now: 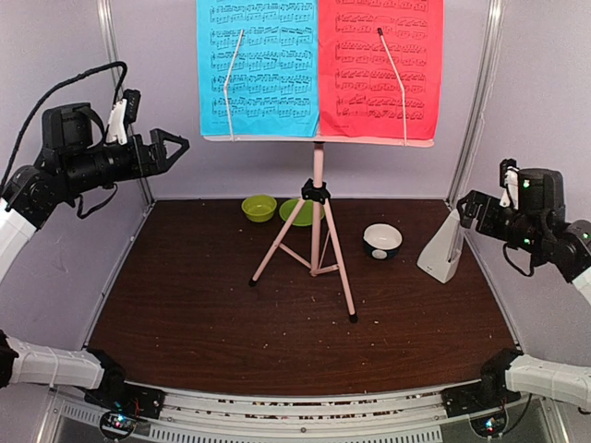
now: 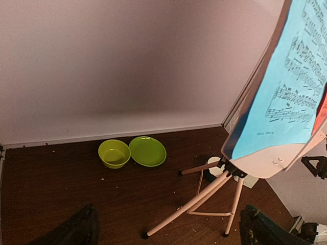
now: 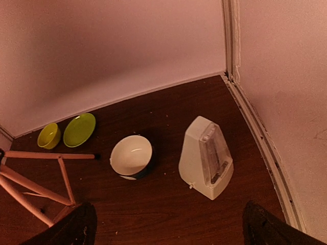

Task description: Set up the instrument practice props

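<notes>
My right gripper has its fingers open and should next move down and outward onto the metronome's narrow top (image 1: 452, 217) (image 3: 201, 125), since that tapered end fits between them.
The pale pink tripod music stand (image 1: 318, 180) stands upright mid-table. On its desk rest a blue music sheet (image 1: 259, 65) on the left and a red music sheet (image 1: 379, 65) on the right, each under a thin wire arm. The white pyramid metronome (image 1: 441, 251) stands at the right wall, and the right wrist view shows its clear cover (image 3: 207, 158). My left gripper (image 1: 172, 145) is open and empty, held high left of the desk. My right gripper (image 1: 466, 210) is open and empty, above the metronome. In the left wrist view the blue sheet (image 2: 286, 97) hangs at the right.
A lime green bowl (image 1: 259, 208) and plate (image 1: 295, 212) lie at the back behind the stand. A white bowl with a dark base (image 1: 382, 240) sits between the tripod legs and the metronome. Walls and frame posts close both sides.
</notes>
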`<state>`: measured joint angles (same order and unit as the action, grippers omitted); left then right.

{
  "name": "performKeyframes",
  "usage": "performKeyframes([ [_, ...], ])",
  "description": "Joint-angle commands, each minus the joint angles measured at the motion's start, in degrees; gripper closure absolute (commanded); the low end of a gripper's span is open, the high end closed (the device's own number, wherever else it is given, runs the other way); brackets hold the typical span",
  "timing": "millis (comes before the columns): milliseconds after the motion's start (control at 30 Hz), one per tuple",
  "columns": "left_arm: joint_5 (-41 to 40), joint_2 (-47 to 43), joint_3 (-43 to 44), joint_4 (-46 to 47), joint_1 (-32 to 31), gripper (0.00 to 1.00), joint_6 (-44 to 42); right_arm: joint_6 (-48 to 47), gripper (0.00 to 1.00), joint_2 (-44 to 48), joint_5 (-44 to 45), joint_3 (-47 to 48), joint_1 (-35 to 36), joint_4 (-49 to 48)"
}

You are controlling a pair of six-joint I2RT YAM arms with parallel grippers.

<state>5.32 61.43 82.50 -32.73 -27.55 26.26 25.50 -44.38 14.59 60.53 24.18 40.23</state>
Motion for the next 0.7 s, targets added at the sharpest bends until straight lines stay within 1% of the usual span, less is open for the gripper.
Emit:
performKeyframes([
  [0,6.5,2.4,-1.3,1.6,2.8,0.02,-1.2,-5.7,0.00,-3.2,-14.5,-0.5,-13.3,1.2],
  [67,10.4,4.1,-0.8,1.8,4.1,0.02,-1.9,-9.1,0.00,-6.3,-18.2,0.3,-20.1,0.6],
  [167,15.3,5.9,-1.8,4.2,5.1,0.02,-3.2,-14.4,0.00,-11.5,-22.2,1.9,-25.4,-1.1],
  [233,18.7,6.8,-2.7,6.2,5.7,0.02,-3.2,-17.0,0.00,-15.1,-26.6,3.3,-27.8,-2.5],
  [300,20.9,7.7,-3.0,7.5,5.9,0.02,-3.5,-19.4,0.00,-19.1,-29.6,5.2,-28.8,-3.2],
  [467,23.7,9.8,-2.5,8.2,6.8,0.02,-4.3,-26.6,0.00,-29.3,-36.0,11.4,-29.2,-2.9],
  [667,25.7,11.6,-1.6,8.0,8.1,0.02,-5.3,-34.3,0.00,-37.3,-35.4,16.8,-29.2,-1.7],
])
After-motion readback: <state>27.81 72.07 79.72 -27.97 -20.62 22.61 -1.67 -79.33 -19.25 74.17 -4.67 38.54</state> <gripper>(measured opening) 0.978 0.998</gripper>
